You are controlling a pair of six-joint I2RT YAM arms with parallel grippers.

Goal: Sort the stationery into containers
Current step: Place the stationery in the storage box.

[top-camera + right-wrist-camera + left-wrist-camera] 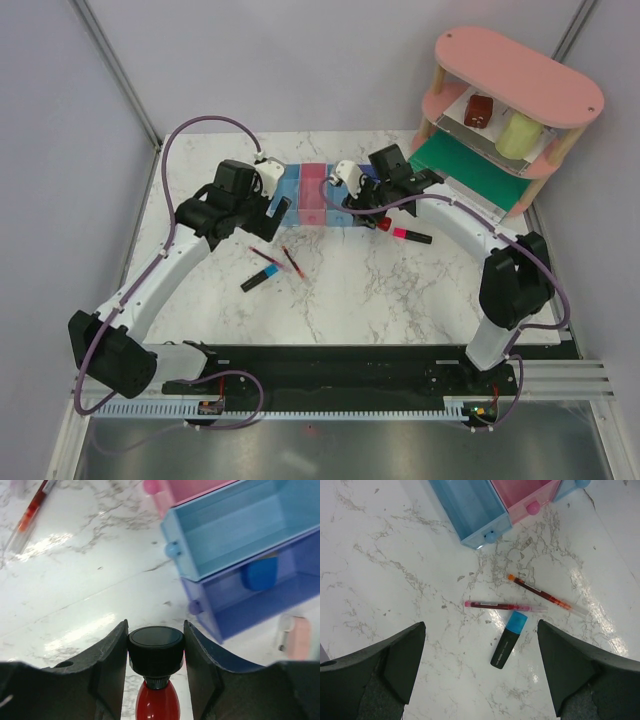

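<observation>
Bare marble lies between the pens and the pink-ended marker (412, 236), so my right gripper will next move back and down to that open patch (360, 266) and let go of the piece.
The containers are four joined bins: light blue (288, 190), pink (313, 188), light blue (235, 525) and darker blue (265, 597). My right gripper (155, 628) is shut on a red-and-black stationery piece (156, 647), held just in front of the bins (384, 225). A blue block (260, 573) lies in the darker blue bin. A pinkish block (295, 637) lies beside that bin. My left gripper (480, 665) is open and empty above a blue-ended black marker (509, 640) and two thin red pens (505, 606) (545, 595). A pink-ended marker (412, 236) lies right of my right gripper (378, 214).
A pink oval two-tier shelf (520, 70) stands at the back right, holding a brown block (478, 109) and a pale green cylinder (518, 134). A green sheet (470, 170) lies under it. The marble table (380, 300) ends at a black rail near the arm bases.
</observation>
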